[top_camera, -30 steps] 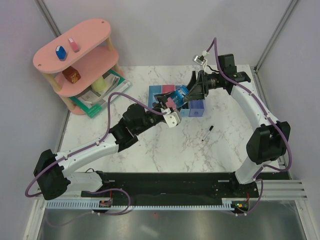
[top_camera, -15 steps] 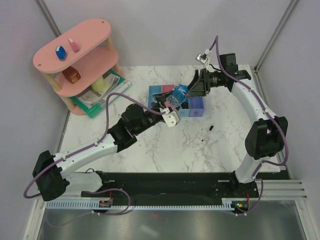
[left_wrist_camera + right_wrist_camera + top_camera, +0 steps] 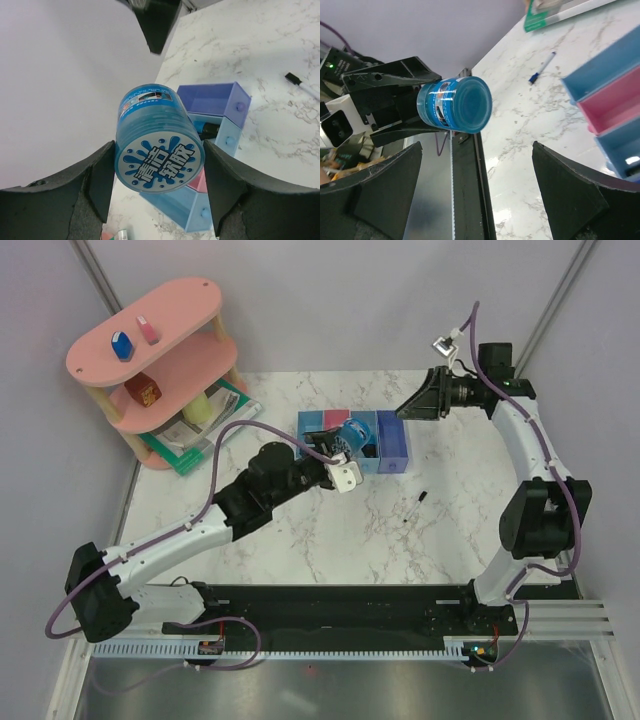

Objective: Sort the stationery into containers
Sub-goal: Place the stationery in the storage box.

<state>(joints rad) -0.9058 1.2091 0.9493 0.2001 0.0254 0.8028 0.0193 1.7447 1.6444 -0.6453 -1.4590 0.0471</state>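
The far end of the empty blue bin lies outward and below, so the robot's left gripper will next swing outward, tip the pot upright and go down to release it.
My left gripper (image 3: 347, 443) is shut on the round teal-blue pot (image 3: 353, 435) and holds it on its side in the air over the row of joined bins (image 3: 392, 448). In the left wrist view the pot (image 3: 159, 140) sits between my fingers (image 3: 102, 175), its printed lid facing the camera, with the bins (image 3: 212, 100) below. My right gripper (image 3: 412, 406) is open and empty, drawn back to the right of the bins; its view shows the pot (image 3: 455, 102) well in front of it. The thin black pen (image 3: 414, 506) lies on the table. The blue eraser (image 3: 122, 345) and pink eraser (image 3: 147, 330) lie on the shelf top.
The pink tiered shelf (image 3: 190, 305) stands at the back left, with a small orange object (image 3: 143, 390) on its lower tier. The green-edged book (image 3: 200, 445) lies under it. Booth walls close in the table at the left, back and right.
My right gripper has let go of the pot and pulled back to the right and away from the bins. My left gripper keeps the pot over the bins.
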